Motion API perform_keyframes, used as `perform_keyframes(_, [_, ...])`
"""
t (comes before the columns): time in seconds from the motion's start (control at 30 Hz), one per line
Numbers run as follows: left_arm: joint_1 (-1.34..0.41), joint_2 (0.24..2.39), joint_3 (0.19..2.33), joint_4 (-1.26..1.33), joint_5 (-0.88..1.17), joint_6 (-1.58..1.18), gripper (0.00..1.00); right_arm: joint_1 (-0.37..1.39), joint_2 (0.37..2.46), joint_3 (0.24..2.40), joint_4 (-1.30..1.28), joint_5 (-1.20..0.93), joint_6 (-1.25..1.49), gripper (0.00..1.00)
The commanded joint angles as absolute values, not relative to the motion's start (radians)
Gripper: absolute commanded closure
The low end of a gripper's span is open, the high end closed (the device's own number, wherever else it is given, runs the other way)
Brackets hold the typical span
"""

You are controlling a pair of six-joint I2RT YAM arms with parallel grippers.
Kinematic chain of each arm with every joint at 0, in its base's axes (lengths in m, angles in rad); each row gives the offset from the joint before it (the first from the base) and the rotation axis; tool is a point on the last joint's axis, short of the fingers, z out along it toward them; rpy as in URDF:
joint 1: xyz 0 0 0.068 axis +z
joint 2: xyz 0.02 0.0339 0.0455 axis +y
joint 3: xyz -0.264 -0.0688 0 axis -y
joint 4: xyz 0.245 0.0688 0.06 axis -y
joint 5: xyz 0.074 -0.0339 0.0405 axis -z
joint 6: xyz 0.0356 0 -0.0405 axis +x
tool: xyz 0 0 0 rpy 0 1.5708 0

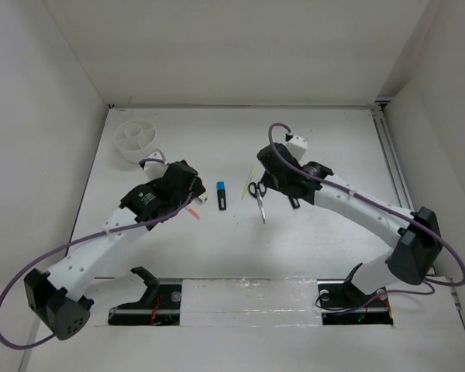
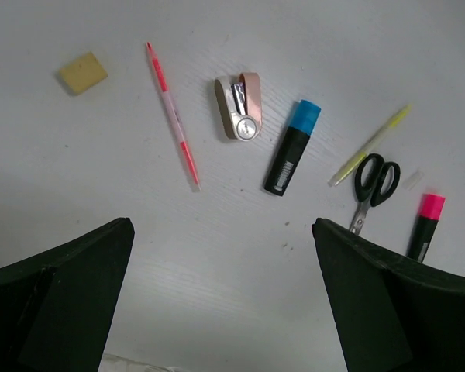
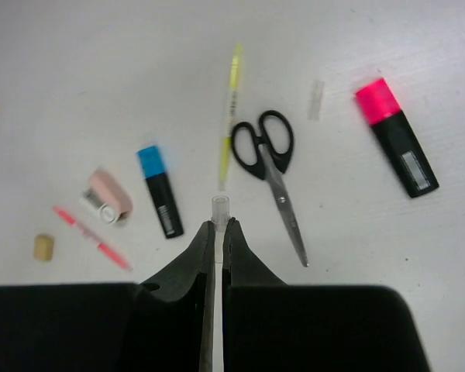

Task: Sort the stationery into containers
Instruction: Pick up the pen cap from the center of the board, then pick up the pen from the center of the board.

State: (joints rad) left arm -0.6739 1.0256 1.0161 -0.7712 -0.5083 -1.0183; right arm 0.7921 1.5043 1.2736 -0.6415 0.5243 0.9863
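Note:
I will lower my open left gripper onto the pen's pale middle (image 2: 173,118) and close there, because bare tabletop shows on both sides of the pink pen.
In the right wrist view my right gripper (image 3: 221,222) is shut on a thin clear tube (image 3: 219,206) whose end sticks out past the fingertips, above the table. Beyond it lie the black-handled scissors (image 3: 267,155), the pale-yellow stick (image 3: 231,108), the pink-cap marker (image 3: 395,136) and the blue-cap marker (image 3: 160,190). My left gripper (image 2: 222,225) is wide open and holds nothing. Ahead of it I see the tan eraser (image 2: 83,73), pink pen (image 2: 173,116), white-pink piece (image 2: 239,107) and blue-cap marker (image 2: 291,147). The round white cup (image 1: 136,138) stands at the far left.
A small clear piece (image 3: 316,99) lies on the table between the scissors and the pink-cap marker. White walls close in the table (image 1: 333,147) at the back and both sides. The two arm bases sit at the near edge.

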Motion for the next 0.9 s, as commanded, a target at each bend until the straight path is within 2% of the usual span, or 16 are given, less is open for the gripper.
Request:
perform_keyframes(0.0, [-0.673,1.07,1.019,-0.796,-0.483,-1.259,0.0,0.836,1.439,1.298,-0.548,0.545,0.758,1.0])
perform_keyframes(0.23, [-0.673,1.244,1.019,-0.87,-0.578,-1.584,0.0,0.879,1.263,1.269,-0.443,0.402,0.595,1.0])
perform_keyframes(0.33, [-0.673,1.302,1.019,-0.879,-0.588,-1.634,0.02,0.879,1.175,1.235,-0.403,0.335,0.574,1.0])
perform_keyframes(0.43, [-0.664,1.345,0.997,-0.868,-0.588,-1.66,0.04,0.879,1.129,1.212,-0.414,0.322,0.565,1.0])
perform_keyframes(0.57, [-0.654,1.376,0.968,-0.772,-0.588,-1.595,0.13,0.879,1.079,1.181,-0.423,0.311,0.534,1.0])
perform_keyframes(0.87, [-0.577,1.52,0.939,-0.683,-0.549,-1.525,0.16,0.879,1.042,1.141,-0.403,0.288,0.514,1.0])
